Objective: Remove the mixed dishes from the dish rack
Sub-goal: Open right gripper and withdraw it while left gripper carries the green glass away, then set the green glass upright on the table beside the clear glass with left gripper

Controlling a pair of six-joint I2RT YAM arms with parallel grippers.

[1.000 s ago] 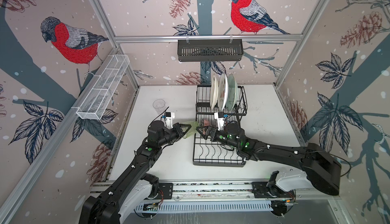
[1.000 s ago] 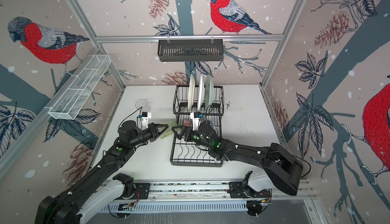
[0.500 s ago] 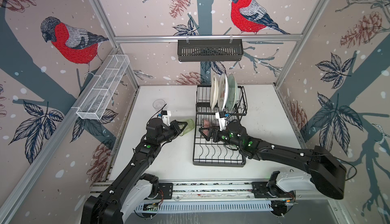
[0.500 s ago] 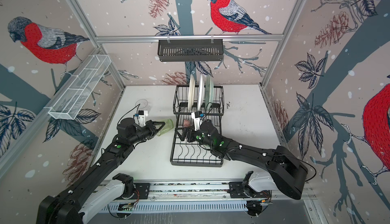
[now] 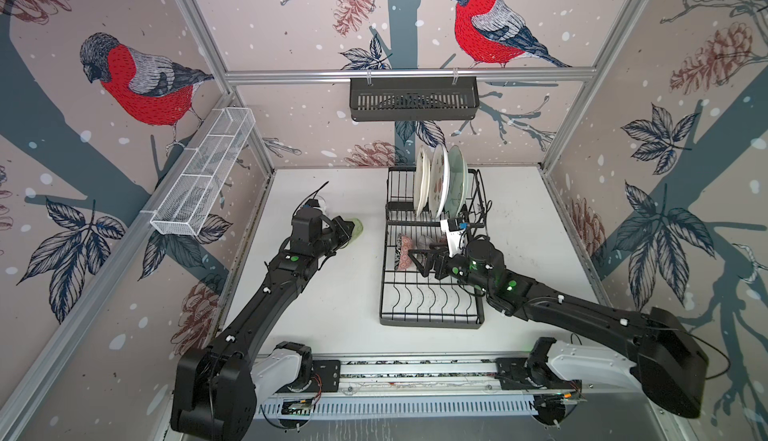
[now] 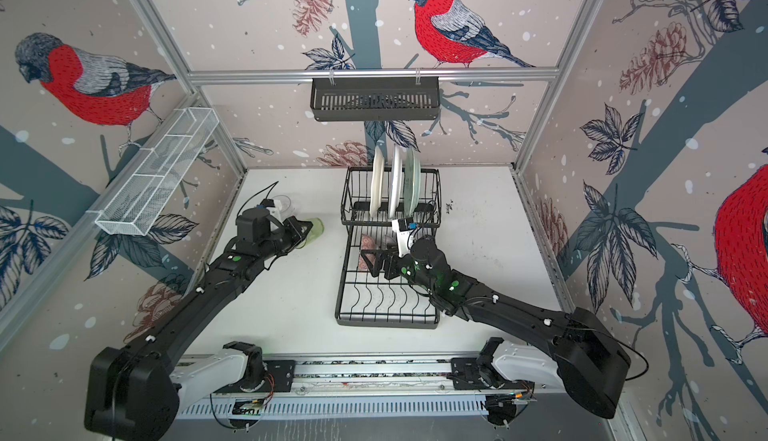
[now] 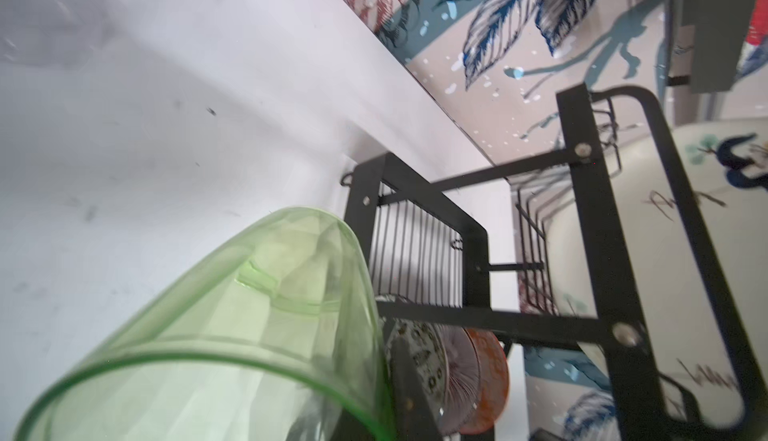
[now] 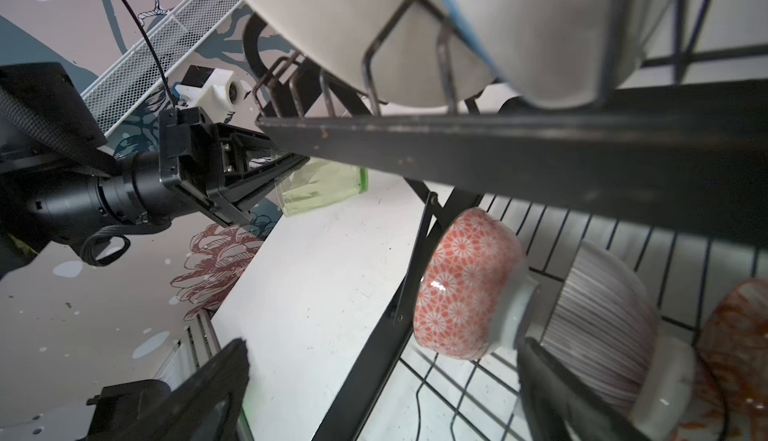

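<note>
The green tumbler (image 5: 356, 227) hangs tilted. My left gripper will turn downward and lower toward the bare tabletop between the clear tumbler and the rack to release it upright.
The black wire dish rack (image 5: 432, 323) stands mid-table. Three plates stand upright in its raised section: white (image 5: 421, 187), watermelon-patterned (image 5: 439, 181) and pale green (image 5: 457, 175). On its flat tray lie four small bowls on their sides: two orange flowered (image 8: 465, 293), one striped (image 8: 602, 310) and one dark patterned (image 8: 739, 335). My left gripper (image 5: 347, 232) is shut on the wall of the green tumbler (image 5: 356, 227) (image 7: 232, 335), held tilted above the table left of the rack. My right gripper (image 5: 415, 262) (image 8: 382, 347) hovers open over the tray beside the bowls (image 5: 402, 252), touching none.
A clear tumbler (image 6: 283, 202) stands on the white table (image 5: 519, 218) behind my left wrist. A black slotted basket (image 5: 413, 100) hangs on the back rail. A long white mesh basket (image 5: 203, 185) hangs on the left wall.
My left gripper has carried the green tumbler away from the rack, to the left and toward the back. My right gripper has stayed open by the bowls, shifting only slightly.
</note>
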